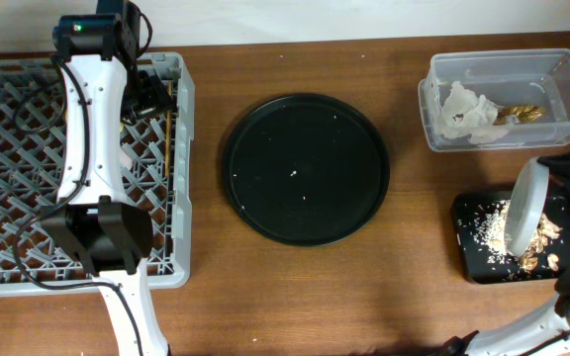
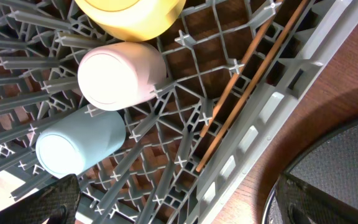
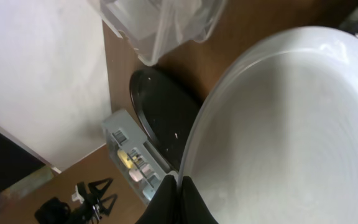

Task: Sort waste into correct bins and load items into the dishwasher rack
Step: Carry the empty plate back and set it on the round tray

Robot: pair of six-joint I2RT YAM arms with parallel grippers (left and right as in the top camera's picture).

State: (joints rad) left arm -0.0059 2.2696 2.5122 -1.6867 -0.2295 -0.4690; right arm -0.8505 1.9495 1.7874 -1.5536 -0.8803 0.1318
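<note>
My right gripper needs to move the plate to the left in the overhead view and lower it onto the round black tray. It should let go of it there, because the top of the tray is bare.
The grey dishwasher rack holds the yellow bowl, the pink cup, the light-blue cup and the chopsticks along its right wall. My left gripper hangs open and empty over the rack's right side. My right gripper is shut on the rim of the pale plate, which is tilted on edge over the black container. Food bits and white crumbs lie in that container. The clear tub holds the napkin and a golden wrapper.
The large round black tray lies mid-table between the rack and the bins, with a few white crumbs on it. It also shows in the left wrist view and the right wrist view. The left arm stretches over the rack.
</note>
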